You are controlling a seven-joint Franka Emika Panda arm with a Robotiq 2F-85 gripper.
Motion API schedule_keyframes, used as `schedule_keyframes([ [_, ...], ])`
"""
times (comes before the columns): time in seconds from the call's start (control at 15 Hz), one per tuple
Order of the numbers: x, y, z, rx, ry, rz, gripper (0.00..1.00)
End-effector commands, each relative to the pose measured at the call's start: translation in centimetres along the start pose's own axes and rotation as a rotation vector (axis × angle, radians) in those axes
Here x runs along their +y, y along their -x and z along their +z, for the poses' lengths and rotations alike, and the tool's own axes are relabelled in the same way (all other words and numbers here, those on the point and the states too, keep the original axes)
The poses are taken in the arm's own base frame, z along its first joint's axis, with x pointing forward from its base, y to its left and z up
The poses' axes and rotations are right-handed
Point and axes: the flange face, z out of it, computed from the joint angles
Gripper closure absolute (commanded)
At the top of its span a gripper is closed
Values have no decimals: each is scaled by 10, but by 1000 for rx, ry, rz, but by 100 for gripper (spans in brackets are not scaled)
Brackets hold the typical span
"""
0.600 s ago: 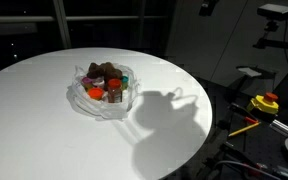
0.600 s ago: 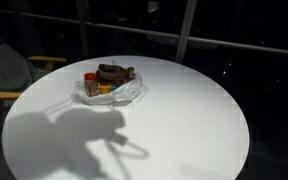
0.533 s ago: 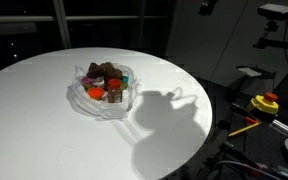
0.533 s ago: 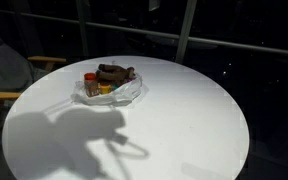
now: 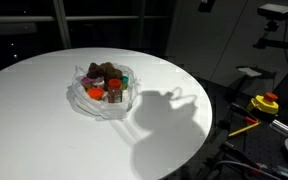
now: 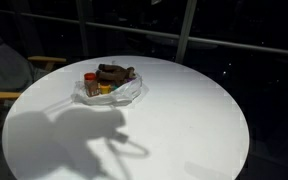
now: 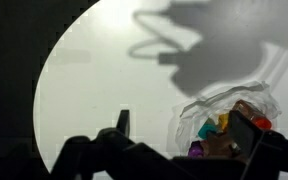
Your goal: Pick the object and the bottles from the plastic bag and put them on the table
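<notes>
I will next move my gripper to the right in the wrist view and down onto the dark brown object [image 5: 105, 71], because it lies uncovered in the open bag [image 5: 96, 100].
The wrinkly whitish plastic bag [image 5: 96, 100] [image 6: 127, 92] [image 7: 189, 112] lies on the round white table [image 5: 34, 120] [image 6: 184, 110] [image 7: 94, 70]. Inside it rests the dark brown object [image 5: 104, 70] [image 6: 114, 73] [image 7: 220, 143] among bright-capped bottles [image 5: 113, 90] [image 6: 90, 78] [image 7: 206, 129]. In the wrist view my gripper [image 7: 184, 128] hangs above the table, open. One of its dark fingers [image 7: 123, 120] stands over bare table and the other over the bag. Neither exterior view shows the gripper itself, only its shadow on the table.
The arm's shadow [image 5: 169, 110] [image 6: 74, 135] falls across the tabletop beside the bag. A yellow box with a red button [image 5: 265, 102] and a camera on a stand [image 5: 277, 12] sit beyond the table's edge. A chair [image 6: 9, 75] stands at another side.
</notes>
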Motion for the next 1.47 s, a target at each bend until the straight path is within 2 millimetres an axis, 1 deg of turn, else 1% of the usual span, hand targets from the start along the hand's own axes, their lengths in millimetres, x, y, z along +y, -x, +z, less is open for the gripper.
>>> schedule_keyframes([
  [0.0, 0, 0, -1, -1, 0, 0, 0],
  [0.13, -14, -20, 8, -2, 10, -7, 0],
  [0.2, -25, -32, 14, -7, 6, -23, 0],
  [0.4, -67, -72, 40, -16, 14, -94, 0],
  [0.47, -84, -88, 54, -22, 15, -126, 0],
  [0.67, -114, -130, 100, 0, 8, -217, 0],
  [0.8, -126, -153, 140, -13, -44, -247, 0],
  [0.87, -128, -163, 160, -14, -48, -245, 0],
  [1.0, -133, -182, 192, 0, -54, -243, 0],
  [1.2, -140, -208, 227, 62, -87, -220, 0],
  [1.4, -155, -225, 249, 99, -96, -227, 0],
])
